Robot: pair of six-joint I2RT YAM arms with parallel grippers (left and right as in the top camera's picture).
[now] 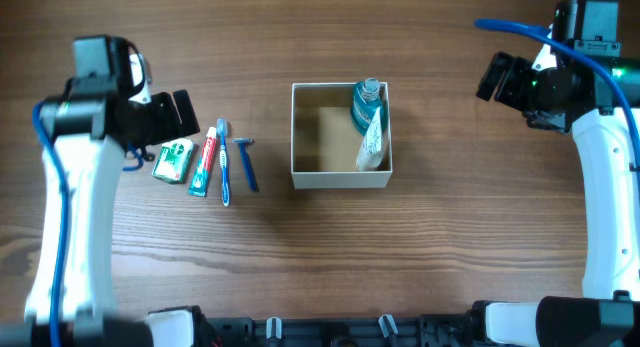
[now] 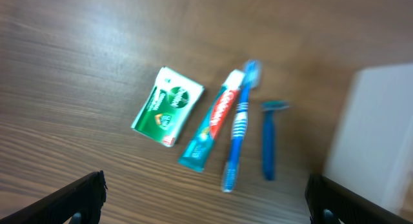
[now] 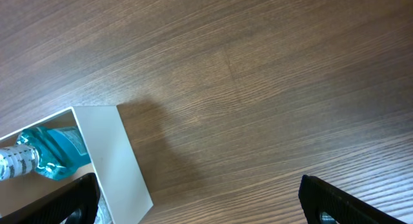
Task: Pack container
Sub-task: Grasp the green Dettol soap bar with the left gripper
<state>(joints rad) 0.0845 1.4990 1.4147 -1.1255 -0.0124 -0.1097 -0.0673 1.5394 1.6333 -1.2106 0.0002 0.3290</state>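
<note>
The green packet lies below my left gripper, beside the toothpaste tube, so my left gripper should go down open over the packet's middle (image 1: 174, 161) (image 2: 169, 106) and close its fingers there.
The container (image 1: 300, 132), a square white-walled box with a brown inside, sits at the table's middle. It holds a blue bottle (image 1: 366, 105) and a white tube (image 1: 371, 145) along its right side. The bottle (image 3: 55, 153) and a box wall (image 3: 113, 153) show in the right wrist view. Left of the box lie a green packet (image 1: 173, 160), a toothpaste tube (image 1: 204, 162), a blue toothbrush (image 1: 224, 162) and a blue razor (image 1: 246, 162). My left gripper (image 1: 178, 109) hovers open and empty just above them. My right gripper (image 1: 497, 77) is open and empty, to the right of the box.
In the left wrist view the packet (image 2: 167, 106), toothpaste (image 2: 213, 129), toothbrush (image 2: 240, 126) and razor (image 2: 269, 139) lie side by side, with the box wall (image 2: 374, 137) at the right. Bare wooden table (image 1: 450, 207) surrounds everything.
</note>
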